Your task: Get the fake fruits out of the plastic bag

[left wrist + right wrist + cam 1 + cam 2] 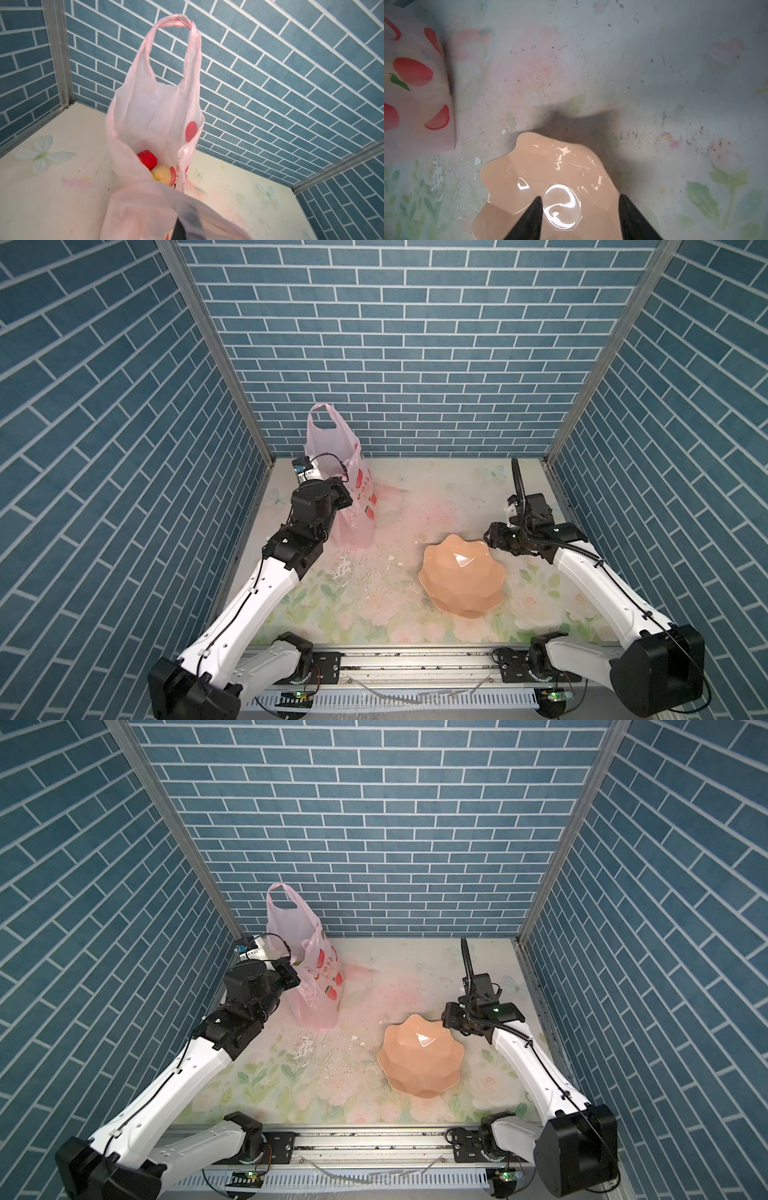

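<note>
Next, my left gripper pulls the bag's near rim over the tabletop between bag [332, 448] and bowl and releases it there, since bag and bowl stand apart.
The pink plastic bag [332, 448] stands upright near the back left corner, one loop handle up, seen in both top views [291, 928]. In the left wrist view its mouth [153, 116] gapes, and a red apple [147, 159] and a cream-yellow lump [162, 176] lie at the bottom. Any other fake fruits are hidden. My left gripper [185, 220] is shut on the bag's near rim, and the film drapes over its dark fingers. My right gripper [579, 197] hangs open and empty over the bowl's far rim [492, 537].
A peach scalloped bowl [432, 568] sits empty on the floral table at centre right [550, 166]. Blue brick walls close in the back and both sides. The bag stands about half a bowl's width to the left of the bowl.
</note>
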Robot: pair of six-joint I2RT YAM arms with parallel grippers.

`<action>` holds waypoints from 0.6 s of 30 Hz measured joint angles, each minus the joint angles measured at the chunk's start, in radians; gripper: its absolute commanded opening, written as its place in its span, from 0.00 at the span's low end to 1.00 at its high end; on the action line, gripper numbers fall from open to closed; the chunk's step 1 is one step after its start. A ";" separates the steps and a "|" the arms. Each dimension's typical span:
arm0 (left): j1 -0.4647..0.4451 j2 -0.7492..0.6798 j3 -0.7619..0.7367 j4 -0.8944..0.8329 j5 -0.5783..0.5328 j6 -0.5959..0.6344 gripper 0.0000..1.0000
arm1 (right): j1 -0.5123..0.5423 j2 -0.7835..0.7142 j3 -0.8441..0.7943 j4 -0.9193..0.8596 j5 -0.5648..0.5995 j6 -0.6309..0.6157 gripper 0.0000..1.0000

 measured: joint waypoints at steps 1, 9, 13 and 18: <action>-0.028 -0.025 -0.007 -0.023 -0.023 -0.011 0.00 | 0.008 0.006 0.010 0.006 -0.008 -0.003 0.59; -0.177 -0.163 -0.043 -0.183 -0.136 -0.126 0.00 | 0.079 0.023 0.059 0.035 -0.063 -0.019 0.59; -0.256 -0.095 -0.047 -0.158 -0.142 -0.158 0.00 | 0.131 0.026 0.087 0.049 -0.067 -0.019 0.59; -0.327 0.086 -0.016 -0.085 -0.114 -0.169 0.00 | 0.173 0.023 0.093 0.057 -0.060 -0.018 0.59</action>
